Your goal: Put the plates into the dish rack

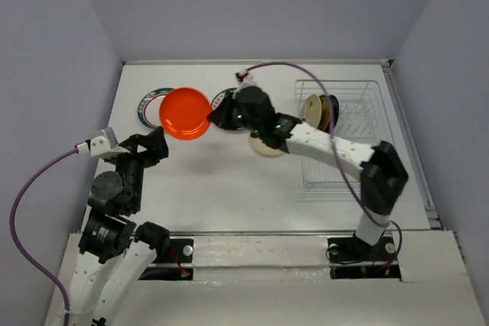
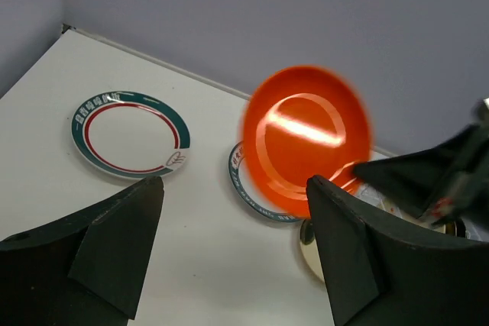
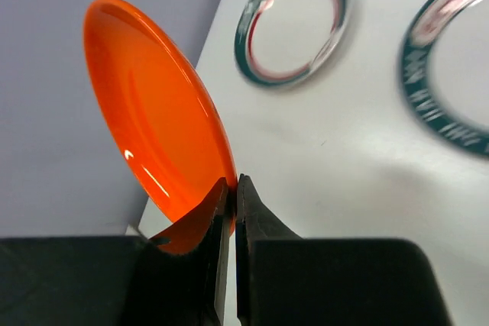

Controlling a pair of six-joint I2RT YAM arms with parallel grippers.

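I will next move the orange plate [image 1: 184,113] with my right gripper toward the right in the top view. Then I will bring it down beside the dark plate, because the rack is free there.
My right gripper [image 1: 215,117] is shut on the rim of the orange plate [image 1: 184,113] and holds it tilted above the table; the pinch shows in the right wrist view [image 3: 233,188], with the plate [image 3: 153,112] up to the left. Two green-and-red rimmed plates lie flat on the table: one [image 1: 147,104] partly under the orange plate, one [image 1: 223,98] by the right wrist. A cream plate [image 1: 267,146] lies under the right forearm. The dish rack [image 1: 359,143] holds a cream plate [image 1: 311,110] and a dark plate [image 1: 332,112] on edge. My left gripper [image 1: 157,143] is open and empty.
The left wrist view shows the orange plate [image 2: 306,139] in the air, both patterned plates [image 2: 130,133] [image 2: 243,181] and the cream plate [image 2: 308,259] on the table. Grey walls close in the table at the back and both sides.
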